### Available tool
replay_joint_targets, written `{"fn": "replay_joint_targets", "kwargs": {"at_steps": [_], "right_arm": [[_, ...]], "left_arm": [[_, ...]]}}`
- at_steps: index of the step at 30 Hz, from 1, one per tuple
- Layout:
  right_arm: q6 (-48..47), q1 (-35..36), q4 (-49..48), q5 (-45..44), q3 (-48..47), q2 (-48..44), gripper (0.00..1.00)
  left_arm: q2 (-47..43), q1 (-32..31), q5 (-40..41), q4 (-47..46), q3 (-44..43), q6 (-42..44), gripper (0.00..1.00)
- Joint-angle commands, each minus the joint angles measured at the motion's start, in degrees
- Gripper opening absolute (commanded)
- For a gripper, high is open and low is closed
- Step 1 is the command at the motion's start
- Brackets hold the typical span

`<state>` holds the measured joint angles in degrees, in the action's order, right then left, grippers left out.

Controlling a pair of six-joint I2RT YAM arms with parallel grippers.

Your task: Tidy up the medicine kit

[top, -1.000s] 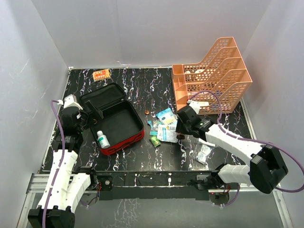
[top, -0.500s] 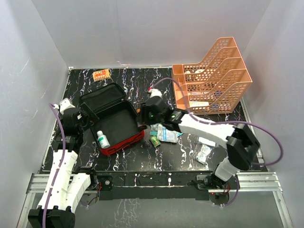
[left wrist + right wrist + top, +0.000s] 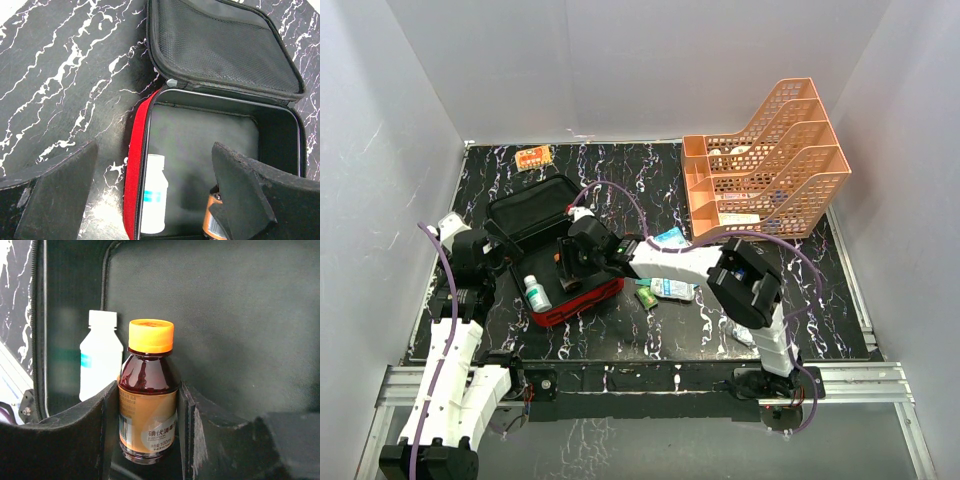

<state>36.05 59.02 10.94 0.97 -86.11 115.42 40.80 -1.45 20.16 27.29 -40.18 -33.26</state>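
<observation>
The robot's right gripper should move down toward the white bottle [image 3: 536, 293] and let go of the brown bottle, since the case's bare bottom beside the white bottle is below the right gripper.
The medicine kit [image 3: 582, 292] lies open on the left of the table, a red soft case with black lining, its lid [image 3: 532, 205] folded back. A white bottle [image 3: 536, 293] lies inside by the near-left wall. My right gripper [image 3: 570, 268] reaches into the case and is shut on a brown bottle [image 3: 147, 390] with an orange cap, its fingers [image 3: 107, 425] pressed to both sides of the label. The white bottle [image 3: 100, 360] sits just beyond it. My left gripper [image 3: 155, 147] hangs open over the kit's left wall [image 3: 136, 160], holding nothing, above the white bottle [image 3: 152, 195].
An orange tiered tray [image 3: 770, 160] stands at the back right. Several sachets [image 3: 670, 265] and a small green packet [image 3: 646, 296] lie right of the kit. Another packet [image 3: 750, 320] lies near the front right. An orange packet [image 3: 533, 157] sits at the back left.
My right arm has swung left from beside the orange tray, across the sachets, into the open kit. The left arm has barely moved.
</observation>
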Motion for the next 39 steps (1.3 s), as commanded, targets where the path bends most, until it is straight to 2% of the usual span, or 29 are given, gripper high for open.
{"fn": "replay_joint_targets", "kwargs": {"at_steps": [1, 17, 23, 33, 39], "right_arm": [[-0.47, 0.20, -2.86, 3.43, -5.53, 2.12, 0.36], [2.88, 1.68, -0.40, 9.82, -11.84, 11.28, 0.42], [5.79, 2.05, -0.08, 10.76, -12.07, 12.54, 0.52], [7.15, 2.26, 0.03, 8.90, -11.78, 9.79, 0.56], [5.74, 2.24, 1.80, 1.78, -10.83, 6.82, 0.63]], "left_arm": [[-1.03, -0.30, 1.59, 0.29, -1.64, -0.19, 0.94], [-0.79, -0.44, 0.67, -0.31, -1.26, 0.21, 0.95], [-0.85, -0.39, 0.67, -0.31, -1.23, 0.28, 0.95], [-1.15, -0.48, 0.67, -0.33, -1.26, 0.27, 0.95], [-1.27, -0.48, 0.54, -0.44, -1.16, 0.24, 0.95]]}}
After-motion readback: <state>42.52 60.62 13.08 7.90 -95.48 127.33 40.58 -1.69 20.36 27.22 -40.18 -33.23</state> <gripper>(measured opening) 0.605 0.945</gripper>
